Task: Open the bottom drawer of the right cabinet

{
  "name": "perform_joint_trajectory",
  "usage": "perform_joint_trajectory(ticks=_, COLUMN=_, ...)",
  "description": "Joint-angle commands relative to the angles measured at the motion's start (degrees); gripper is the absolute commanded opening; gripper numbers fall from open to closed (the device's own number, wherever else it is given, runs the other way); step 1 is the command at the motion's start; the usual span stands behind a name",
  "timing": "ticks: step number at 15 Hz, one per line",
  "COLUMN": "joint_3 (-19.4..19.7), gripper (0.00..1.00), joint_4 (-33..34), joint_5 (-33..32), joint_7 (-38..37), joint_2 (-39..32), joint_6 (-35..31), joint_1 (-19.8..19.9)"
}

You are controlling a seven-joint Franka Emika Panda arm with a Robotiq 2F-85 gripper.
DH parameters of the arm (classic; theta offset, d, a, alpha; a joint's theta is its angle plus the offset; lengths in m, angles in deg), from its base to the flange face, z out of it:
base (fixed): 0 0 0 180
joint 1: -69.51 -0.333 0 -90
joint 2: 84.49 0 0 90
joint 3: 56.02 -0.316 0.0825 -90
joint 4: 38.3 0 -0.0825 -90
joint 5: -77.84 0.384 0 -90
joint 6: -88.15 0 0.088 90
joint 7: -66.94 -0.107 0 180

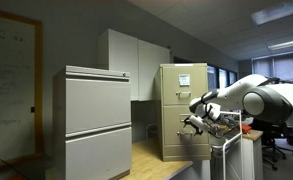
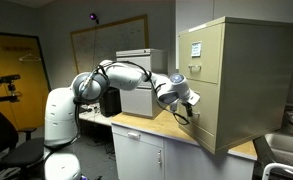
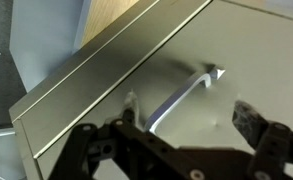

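My gripper eases slightly down and toward the drawer front next, closing around the bar, since the slim metal handle (image 3: pixel 183 95) sits off-center between the open fingers.
The right cabinet (image 1: pixel 183 100) is a narrow beige-tan metal filing cabinet standing on a wooden counter; it also shows in the other exterior view (image 2: pixel 241 80). Its bottom drawer (image 1: pixel 176 140) (image 2: pixel 202 118) sits under the upper drawer with the white label card (image 1: pixel 184 79). In the wrist view the bottom drawer front (image 3: pixel 236 60) fills the frame, with its slim metal handle (image 3: pixel 183 95) running diagonally. My gripper (image 3: pixel 191 118) (image 1: pixel 194 124) (image 2: pixel 184 112) is open, right at the drawer front, with its fingers to either side of the handle's lower end. I cannot tell whether it touches the handle.
A wider pale grey cabinet (image 1: pixel 94 120) stands beside the beige one. White wall cupboards (image 1: pixel 136 60) hang behind. The wooden counter (image 2: pixel 146 128) tops white base cabinets (image 2: pixel 146 158). A whiteboard (image 2: pixel 106 45) and office chairs (image 1: pixel 281 145) are nearby.
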Motion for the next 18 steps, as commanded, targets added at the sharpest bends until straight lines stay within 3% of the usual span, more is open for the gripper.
perform_joint_trajectory(ticks=1, joint_3=0.82, gripper=1.0, joint_4=3.83, joint_5=-1.58, joint_7=-3.56, joint_2=-3.82, joint_6=-1.07, joint_1=0.3)
perform_joint_trajectory(ticks=8, joint_3=2.06, gripper=1.0, joint_4=4.52, joint_5=-8.22, joint_7=-8.94, joint_2=-9.77, joint_6=-1.94, joint_1=0.49)
perform_joint_trajectory(ticks=9, joint_3=1.92, gripper=0.76, joint_4=4.92, joint_5=-8.79, joint_7=-9.43, joint_2=-10.43, joint_6=-2.09, joint_1=0.49)
perform_joint_trajectory(ticks=12, joint_3=1.6, gripper=0.63, joint_4=3.43, joint_5=-11.16, joint_7=-9.43, joint_2=-8.79, joint_6=-1.9, joint_1=-0.21)
perform_joint_trajectory(ticks=18, joint_3=-0.42, gripper=0.12, joint_4=-2.4, joint_5=-17.02, joint_7=-5.76, joint_2=-2.36, joint_6=-2.07, joint_1=-2.59)
